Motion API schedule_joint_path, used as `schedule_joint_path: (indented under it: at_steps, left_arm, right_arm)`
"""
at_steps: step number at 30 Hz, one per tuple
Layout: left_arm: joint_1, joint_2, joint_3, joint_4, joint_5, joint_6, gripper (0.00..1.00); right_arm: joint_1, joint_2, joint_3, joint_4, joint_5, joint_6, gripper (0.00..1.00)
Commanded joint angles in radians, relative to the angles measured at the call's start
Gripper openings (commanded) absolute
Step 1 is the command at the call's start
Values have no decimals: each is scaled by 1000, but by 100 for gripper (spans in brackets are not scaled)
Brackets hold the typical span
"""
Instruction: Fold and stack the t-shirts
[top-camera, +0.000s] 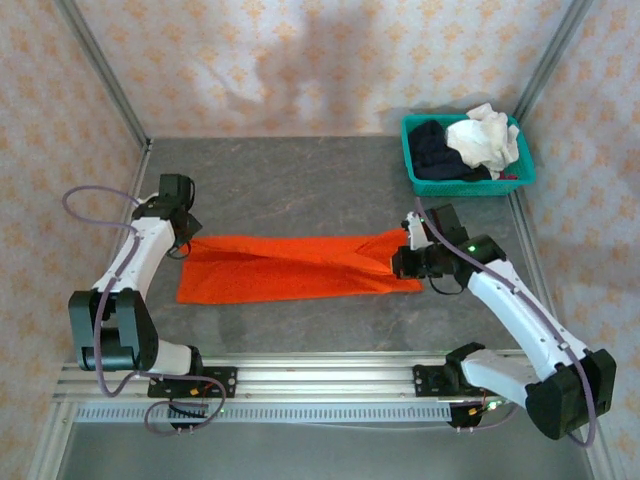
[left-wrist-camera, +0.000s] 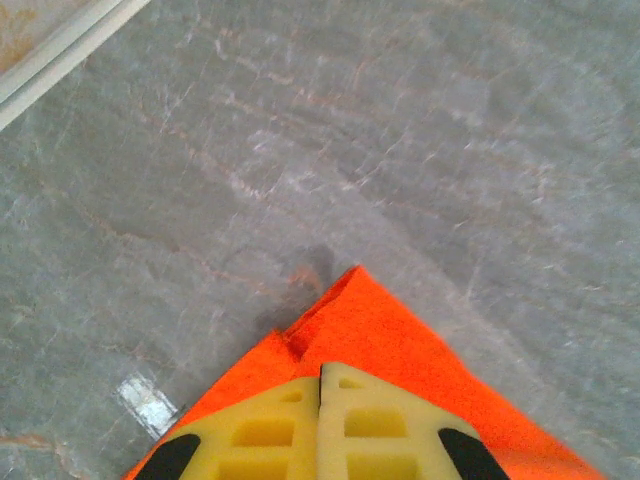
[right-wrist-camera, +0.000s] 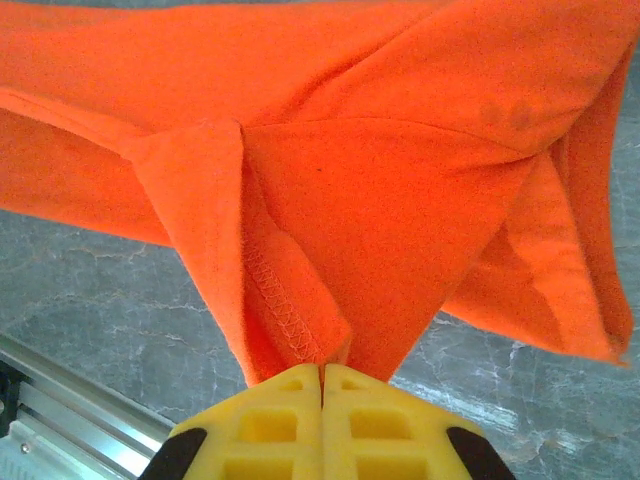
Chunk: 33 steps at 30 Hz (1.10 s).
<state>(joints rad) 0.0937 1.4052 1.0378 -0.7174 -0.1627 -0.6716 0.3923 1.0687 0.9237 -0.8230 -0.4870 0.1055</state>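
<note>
The hemmed fold is already up off the table. My right gripper will next carry it toward the middle of the shirt, lower it over the orange band (top-camera: 364, 258), and let it go.
The bright orange t-shirt (top-camera: 290, 266) lies stretched in a long band across the middle of the table. My left gripper (top-camera: 187, 240) sits at its far-left corner, and in the left wrist view its yellow fingers (left-wrist-camera: 270, 425) are pressed together on the orange cloth (left-wrist-camera: 375, 325). My right gripper (top-camera: 401, 262) is shut on the shirt's right end. In the right wrist view a hemmed fold of the orange t-shirt (right-wrist-camera: 380, 200) rises from its closed tips (right-wrist-camera: 322, 372), lifted off the table. A white t-shirt (top-camera: 486, 140) and a dark navy t-shirt (top-camera: 435, 150) are heaped in the basket.
A teal mesh basket (top-camera: 470, 184) stands at the back right corner. The grey table (top-camera: 300, 180) is bounded by metal frame posts and patterned walls. An aluminium rail (top-camera: 320, 375) with the arm bases runs along the near edge.
</note>
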Motion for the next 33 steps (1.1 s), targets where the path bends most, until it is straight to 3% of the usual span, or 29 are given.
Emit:
schedule_joint_path:
  at_steps: [1,13,28,33]
  left_arm:
    - [10,-4,-45,-1,-30,-5,0]
    - [9,-10,-186,43,-12,-42,0]
    - [10,90,-237,81,-90,-74,0]
    - [10,83,-258,78,-117,-84,12]
  right_arm:
    - [8,20,-10,-11,16,18,0]
    - [8,109,15,76,88,41,0]
    - [5,356,121,165,207,19,0]
    - [5,457,164,178,242,20,0]
